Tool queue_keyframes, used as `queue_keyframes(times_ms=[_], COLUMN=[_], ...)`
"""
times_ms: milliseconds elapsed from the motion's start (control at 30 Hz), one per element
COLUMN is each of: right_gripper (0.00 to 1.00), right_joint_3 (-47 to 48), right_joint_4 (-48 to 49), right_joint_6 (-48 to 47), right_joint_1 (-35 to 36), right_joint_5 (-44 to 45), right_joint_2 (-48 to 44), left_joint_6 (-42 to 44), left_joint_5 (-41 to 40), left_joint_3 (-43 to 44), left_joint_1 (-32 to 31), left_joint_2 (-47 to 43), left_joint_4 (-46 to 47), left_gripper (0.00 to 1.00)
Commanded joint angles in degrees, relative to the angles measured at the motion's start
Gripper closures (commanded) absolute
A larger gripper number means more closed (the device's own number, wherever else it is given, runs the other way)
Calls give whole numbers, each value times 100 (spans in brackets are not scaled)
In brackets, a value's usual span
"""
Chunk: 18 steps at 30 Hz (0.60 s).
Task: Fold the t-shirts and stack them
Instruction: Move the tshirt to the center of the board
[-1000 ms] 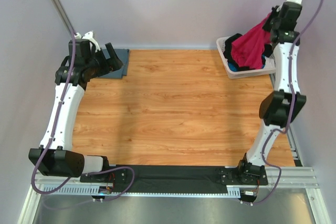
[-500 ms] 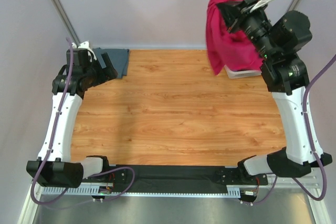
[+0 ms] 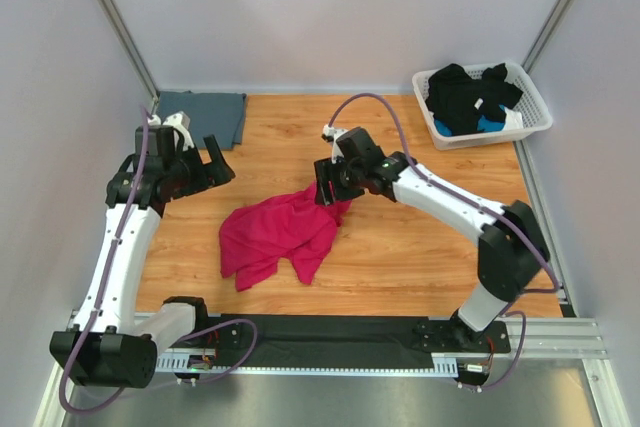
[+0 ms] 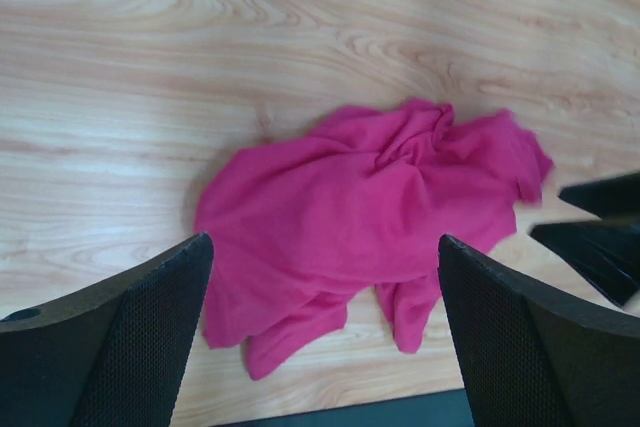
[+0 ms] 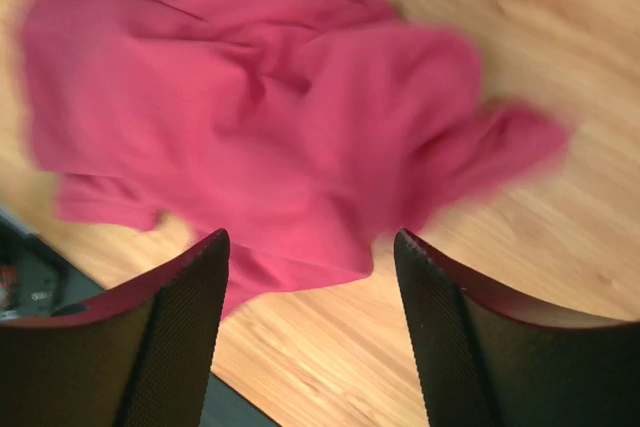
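Note:
The bunched edge of the magenta-pink t-shirt has raised folds gathered on it, so I will move my left gripper to the right in the top view and lower onto that edge.
The magenta-pink t-shirt point(image 3: 278, 238) lies crumpled on the wooden table, left of centre; it also fills the left wrist view point(image 4: 365, 217) and the right wrist view point(image 5: 250, 137). My right gripper point(image 3: 330, 187) hovers at the shirt's upper right corner, open, nothing between its fingers point(image 5: 450, 337). To the shirt's upper left my left gripper point(image 3: 205, 159) stands wide open above the table, its fingers point(image 4: 150, 327) framing the shirt from a distance. At the far left corner of the table lies the slate blue-grey t-shirt point(image 3: 205, 114), folded flat.
A white lattice basket point(image 3: 533, 129) with dark clothes and a bit of blue cloth sits at the far right corner. A black strip point(image 3: 330, 332) runs along the table's near edge. Walls close in the left, back and right.
The right arm swung the pink t-shirt from over the basket to the table's middle and opened, letting it drop in a heap. The left arm shifted slightly toward the centre.

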Motion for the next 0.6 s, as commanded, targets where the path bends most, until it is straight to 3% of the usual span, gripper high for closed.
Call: queue_keyframes(times_ms=[0,133,300,467,567], right_gripper=[30,5,3,4,6], right_joint_3=[601,875,779,-71,-738], right_joint_4=[-969,-1418,-1638,-1744,-1612], right_joint_6=[509,571,571,851,958], right_joint_1=[-19,-141,-703,-1441,-1995], right_joint_5=[611,1252,1219,1115,676], right_joint_2=[455,405,-385,-1195,-1766], left_joint_6=[39,-197,-760,-1295,-2042], left_joint_5=[534,-247,-730,-1417,-1891], left_joint_3=[-172,-234,-514,-682,-770], left_joint_1=[-166,-1105,-1862,-3425,-4208], left_joint_2=[125,327,372,546,950], left_joint_4=[215,110,170,355,242], left_gripper=[1,1,4,6,8])
